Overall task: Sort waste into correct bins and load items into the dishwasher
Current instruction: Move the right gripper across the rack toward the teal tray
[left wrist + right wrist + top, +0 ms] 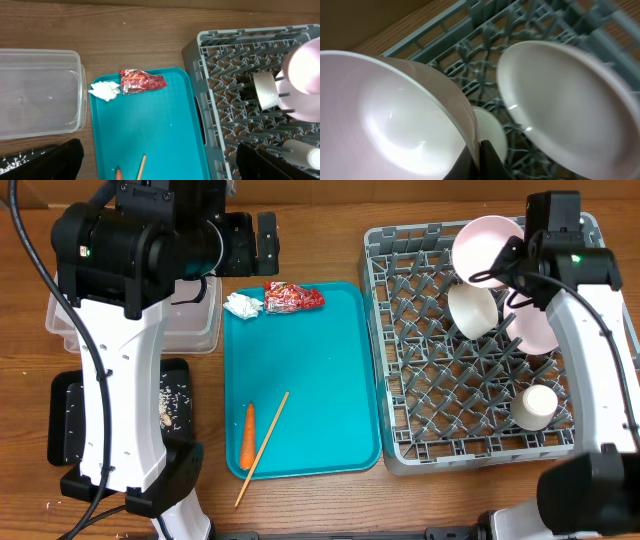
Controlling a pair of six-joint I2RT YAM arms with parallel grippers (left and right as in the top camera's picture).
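The right gripper moves to the left in the overhead view next and down onto the dish rack's wires by the teal tray (412, 308), since those stand empty.
My right gripper (479, 155) is shut on the rim of a pink bowl (395, 115), which it holds tilted over the far side of the grey dish rack (440, 410). In the overhead view that bowl (485, 245) hangs beside the right gripper (512, 254). A plate (565, 100) leans in the rack close by. My left gripper (160, 167) is open, high over the teal tray (150, 130). On the tray lie a crumpled tissue (242, 304), a red wrapper (292, 297), a carrot (247, 435) and a chopstick (263, 446).
The rack also holds another bowl (472, 310), a plate (535, 330) and a small cup (537, 406). A clear tub (37, 92) stands left of the teal tray. In front of it a black tray (70, 420) holds food scraps (172, 405), partly hidden by the left arm.
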